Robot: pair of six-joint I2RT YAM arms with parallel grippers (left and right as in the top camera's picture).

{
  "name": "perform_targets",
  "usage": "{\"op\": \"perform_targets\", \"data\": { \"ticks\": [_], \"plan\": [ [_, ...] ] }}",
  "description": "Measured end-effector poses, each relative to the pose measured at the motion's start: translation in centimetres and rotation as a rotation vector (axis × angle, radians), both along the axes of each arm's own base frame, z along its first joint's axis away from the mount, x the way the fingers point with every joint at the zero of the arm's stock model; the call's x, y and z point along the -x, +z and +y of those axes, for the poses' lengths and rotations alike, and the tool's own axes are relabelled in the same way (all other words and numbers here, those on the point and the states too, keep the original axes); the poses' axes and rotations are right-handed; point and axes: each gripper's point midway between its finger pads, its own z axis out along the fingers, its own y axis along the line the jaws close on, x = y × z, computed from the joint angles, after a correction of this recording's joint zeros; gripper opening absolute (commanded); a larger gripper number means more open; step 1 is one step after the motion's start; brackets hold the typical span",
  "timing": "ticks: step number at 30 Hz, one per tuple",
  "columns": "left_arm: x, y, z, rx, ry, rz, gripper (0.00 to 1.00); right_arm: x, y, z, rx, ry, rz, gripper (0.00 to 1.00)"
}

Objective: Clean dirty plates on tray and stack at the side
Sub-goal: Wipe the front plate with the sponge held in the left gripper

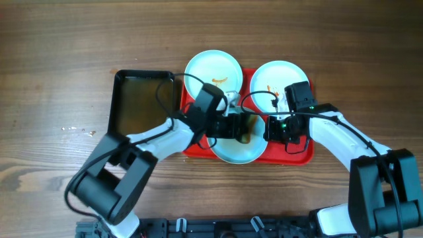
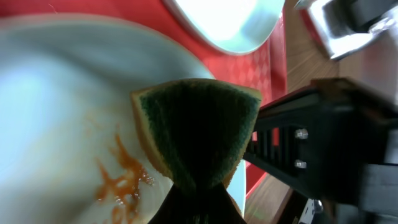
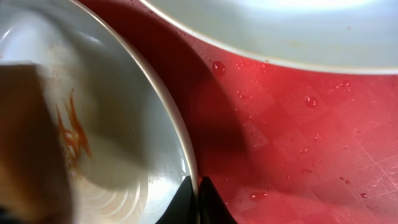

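The black basin [image 1: 149, 112] lies left of my left gripper in the overhead view, so next I should wipe the smear, lift toward the basin, lower inside and release the sponge.
Three pale plates lie on the red tray [image 1: 291, 157]. One plate [image 1: 213, 68] is at the back left, one [image 1: 281, 74] at the back right, and the front plate [image 1: 232, 151] is between my arms. My left gripper [image 1: 246, 129] is shut on a green and yellow sponge [image 2: 196, 127] and holds it over the front plate's orange smear [image 2: 121, 174]. My right gripper [image 3: 198, 196] is shut on the front plate's rim [image 3: 180, 149] at its right side. The smear also shows in the right wrist view [image 3: 71, 134].
A black basin [image 1: 142, 102] stands left of the tray, touching it. Bare wooden table [image 1: 53, 79] surrounds the tray. The two arms come close together over the tray's front half.
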Motion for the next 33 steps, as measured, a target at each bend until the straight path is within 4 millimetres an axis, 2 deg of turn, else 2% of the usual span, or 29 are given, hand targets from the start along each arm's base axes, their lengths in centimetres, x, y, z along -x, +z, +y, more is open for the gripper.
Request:
{"op": "perform_targets", "data": {
  "ticks": [5,9,18,20,22,25,28,32,33],
  "plan": [
    [1.1,-2.0,-1.1,-0.010,-0.003,0.061,0.04,0.0,0.0,0.0,0.000,0.000,0.000,0.04],
    [0.7,-2.8,-0.1,-0.076,0.047,0.092,0.04,0.0,0.0,0.1,-0.002,0.004,-0.003,0.05],
    [-2.0,-2.9,6.7,-0.175,0.234,0.206,0.04,-0.1,0.1,0.4,-0.010,0.010,-0.008,0.06],
    [-1.6,-2.2,7.9,-0.195,0.228,0.192,0.04,-0.1,0.1,0.4,-0.010,0.009,-0.008,0.16],
    [-1.3,-1.0,8.5,-0.209,0.213,0.151,0.04,-0.1,0.1,0.4,-0.008,0.013,-0.010,0.19],
    [-1.6,2.5,10.1,-0.246,0.224,0.019,0.04,-0.3,0.1,0.3,-0.007,0.009,-0.017,0.20],
    [-2.4,5.5,13.2,-0.321,0.301,-0.111,0.04,-0.6,0.1,0.4,-0.007,0.008,-0.032,0.21],
    [-4.3,5.8,18.3,-0.452,0.450,-0.163,0.04,-0.9,0.2,0.4,-0.008,0.008,-0.041,0.21],
    [-4.5,5.7,18.9,-0.465,0.468,-0.163,0.04,-0.9,0.2,0.4,-0.009,0.008,-0.042,0.21]
  ]
}}
